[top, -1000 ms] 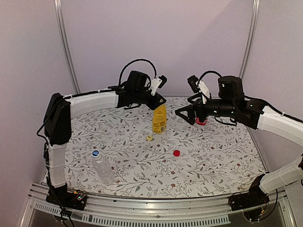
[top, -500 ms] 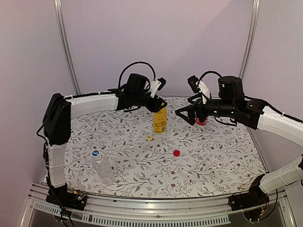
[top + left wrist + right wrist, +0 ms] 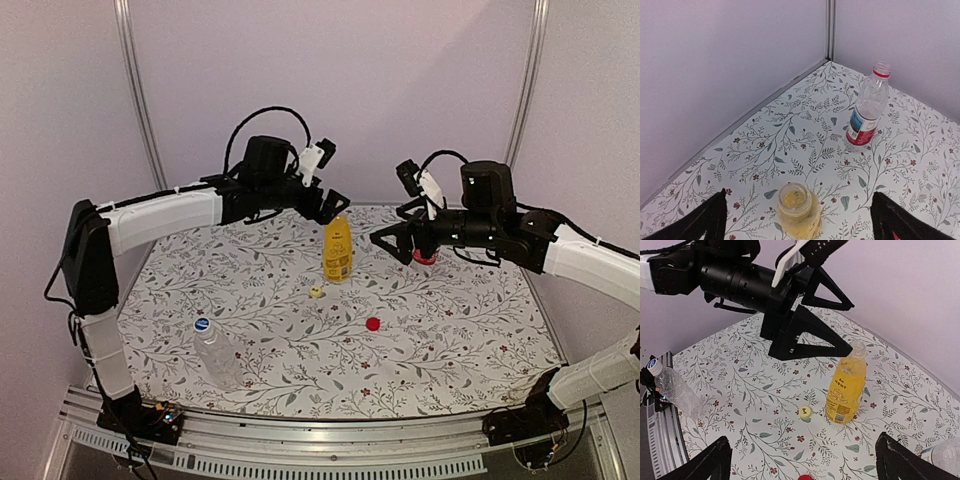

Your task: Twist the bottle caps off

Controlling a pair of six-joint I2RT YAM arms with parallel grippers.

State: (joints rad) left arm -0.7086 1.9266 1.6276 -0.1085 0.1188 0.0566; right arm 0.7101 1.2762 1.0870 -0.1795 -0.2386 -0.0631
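The still-capped clear bottle's neck (image 3: 206, 336) is back from my left gripper and to its left in the top view. My left gripper should move back and down onto it.
The yellow-orange bottle (image 3: 337, 250) stands upright at mid-table with its mouth (image 3: 792, 195) uncapped. My left gripper (image 3: 331, 205) hangs open just above that neck, touching nothing. The yellow cap (image 3: 316, 292) lies beside the bottle, and the red cap (image 3: 373, 323) lies nearer the front. A clear bottle (image 3: 215, 352) with its blue cap (image 3: 202, 325) on stands at the front left. The red-label bottle (image 3: 867, 112) stands uncapped at the back right. My right gripper (image 3: 388, 245) is held open in the air right of the yellow-orange bottle (image 3: 846, 385), with nothing between its fingers.
The floral table mat (image 3: 450, 330) is bounded by lilac walls at the back and sides. The red-label bottle (image 3: 426, 256) sits partly behind my right arm. A metal rail (image 3: 300, 440) runs along the near edge.
My left gripper went from shut on the yellow-orange bottle's neck to fully open and rose slightly up and left. The right arm and the bottles have not moved.
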